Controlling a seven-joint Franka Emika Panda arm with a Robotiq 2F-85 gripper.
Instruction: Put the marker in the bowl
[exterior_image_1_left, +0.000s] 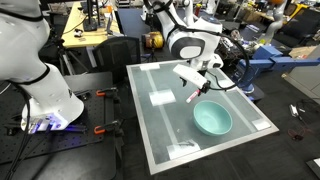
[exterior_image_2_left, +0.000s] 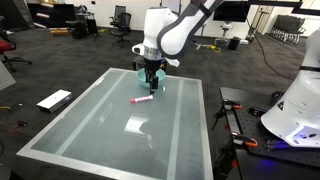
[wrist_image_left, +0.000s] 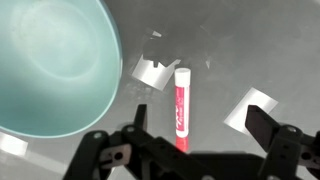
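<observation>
I should lower my gripper next onto the marker's red body (exterior_image_2_left: 140, 100) (wrist_image_left: 182, 121) below and close it only there, since my open fingers are still above it and not yet around it.
The marker (wrist_image_left: 182, 105), pink-red with a whitish cap, lies flat on the glass table top (exterior_image_1_left: 160, 135). It also shows in both exterior views (exterior_image_1_left: 193, 97) (exterior_image_2_left: 142, 100). The teal bowl (wrist_image_left: 50, 60) stands upright and empty just beside it, apart from it, and shows in an exterior view (exterior_image_1_left: 212, 119). My gripper (wrist_image_left: 200, 125) is open and empty, hovering just above the marker, whose lower end lies between the fingers, nearer one of them. The gripper also shows in both exterior views (exterior_image_1_left: 192, 80) (exterior_image_2_left: 152, 82). In an exterior view the bowl is partly hidden behind the gripper.
Bright light reflections (wrist_image_left: 150, 72) lie on the glass. A white robot base (exterior_image_1_left: 40, 85) stands beside the table, also seen in an exterior view (exterior_image_2_left: 295, 100). A flat white panel (exterior_image_2_left: 54, 100) lies on the floor. Desks and chairs stand behind.
</observation>
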